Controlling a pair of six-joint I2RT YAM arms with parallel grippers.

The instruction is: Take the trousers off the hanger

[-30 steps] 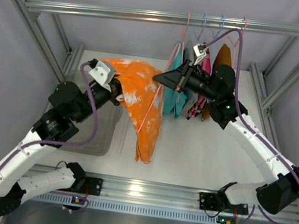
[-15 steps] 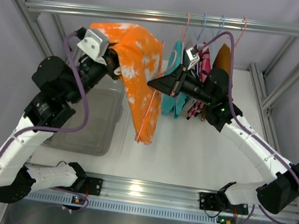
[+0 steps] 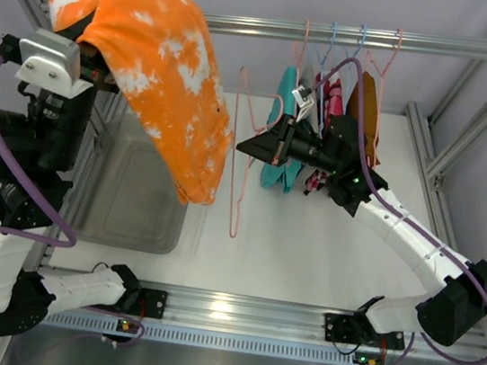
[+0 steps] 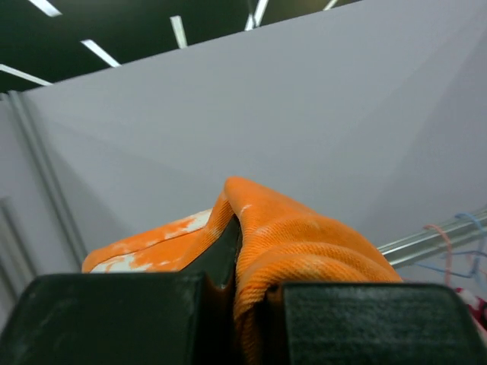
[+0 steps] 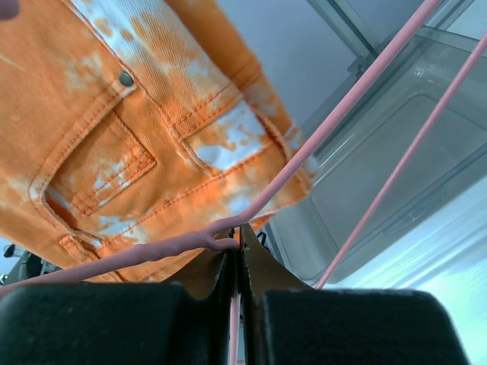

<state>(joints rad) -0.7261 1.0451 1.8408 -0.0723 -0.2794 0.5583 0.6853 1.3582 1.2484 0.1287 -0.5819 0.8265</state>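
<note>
My left gripper is going to tip down and lower next. It will let go of the trousers (image 3: 156, 61), clear of the hanger, into the plastic bin (image 3: 133, 194) below it.
The orange tie-dye trousers (image 3: 156, 61) hang high at the upper left, draped over my left gripper (image 3: 95, 75), which is shut on a fold of the cloth. In the left wrist view the fabric (image 4: 304, 243) bunches between my fingers (image 4: 243, 304). The thin pink hanger (image 3: 232, 233) hangs bare to the right of the trousers, apart from them. My right gripper (image 3: 244, 146) is shut on its wire. In the right wrist view the hanger (image 5: 342, 114) runs out from my closed gripper (image 5: 240, 251), with the trousers (image 5: 137, 114) behind it.
A clear plastic bin (image 3: 130, 212) sits on the table below the trousers and also shows in the right wrist view (image 5: 396, 152). The metal rail (image 3: 444, 46) carries light blue hangers (image 3: 331, 41), a teal garment (image 3: 277, 151) and a brown-orange one (image 3: 367, 109).
My left gripper has lifted the trousers up and to the left, and they have slid off the hanger. The hanger now hangs bare in my right gripper, which shifted slightly left.
</note>
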